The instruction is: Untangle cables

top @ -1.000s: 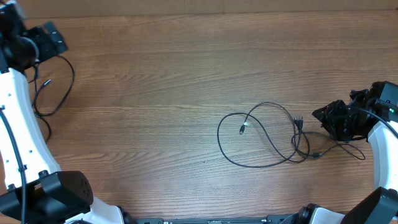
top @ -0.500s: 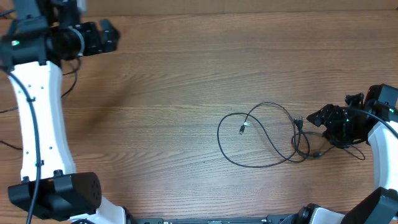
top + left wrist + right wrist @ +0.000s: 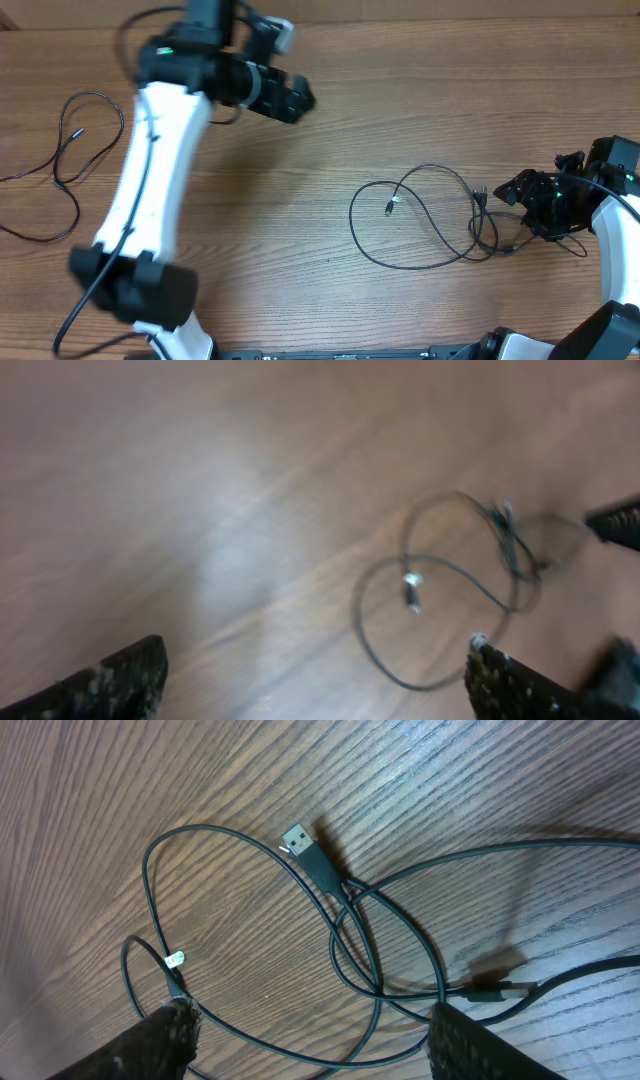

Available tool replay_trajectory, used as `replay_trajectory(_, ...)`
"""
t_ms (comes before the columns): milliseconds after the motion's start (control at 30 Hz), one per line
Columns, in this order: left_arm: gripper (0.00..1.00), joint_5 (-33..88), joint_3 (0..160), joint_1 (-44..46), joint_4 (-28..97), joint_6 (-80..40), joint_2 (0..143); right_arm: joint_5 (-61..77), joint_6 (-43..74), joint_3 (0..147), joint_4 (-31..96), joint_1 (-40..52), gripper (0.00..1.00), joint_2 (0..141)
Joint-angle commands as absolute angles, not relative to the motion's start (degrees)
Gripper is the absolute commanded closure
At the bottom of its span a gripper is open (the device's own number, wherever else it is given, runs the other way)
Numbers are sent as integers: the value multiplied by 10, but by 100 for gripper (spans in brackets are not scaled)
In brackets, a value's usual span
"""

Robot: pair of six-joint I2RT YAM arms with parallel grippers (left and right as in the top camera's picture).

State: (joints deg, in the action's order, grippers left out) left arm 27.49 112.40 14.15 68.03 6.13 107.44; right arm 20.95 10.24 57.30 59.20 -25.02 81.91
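I should move my left gripper down and back next, toward my right gripper, onto the part of the big cable loop beside the white-tagged plug, clear of the crowded crossings.
Two thin black cables lie looped over each other on the wooden table at centre right. In the right wrist view their loops cross just below a USB plug, and one strand runs across the table between my fingers. My right gripper stands open at the tangle's right edge, holding nothing. A separate black cable lies alone at far left. My left gripper is open and empty above the upper middle of the table. Its blurred view shows the same loops ahead.
The left arm stretches diagonally over the left half of the wooden table. A silver-tipped plug lies near my right finger. A white-tagged plug end sits inside the big loop.
The left arm has swung from the far left corner to the upper middle, leaving the lone cable on the table. The right gripper's jaws have spread wider over the tangle.
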Motion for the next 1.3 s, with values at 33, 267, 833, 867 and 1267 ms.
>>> replay_trajectory(33,6,326,1121,211,683,-23,1142,206,95,578,591,-248,25,807)
replay_trajectory(267,0,347,1121,305,644,-209,1235,206,95,578,591,-248,16,808)
replay_trajectory(833,6,398,1121,435,526,-479,1382,206,95,578,591,-248,16,808)
replay_trajectory(867,17,394,1121,440,507,-478,1385,206,95,578,591,-248,17,808)
replay_trajectory(1267,73,292,1122,444,464,-435,1387,207,95,578,591,-248,17,808)
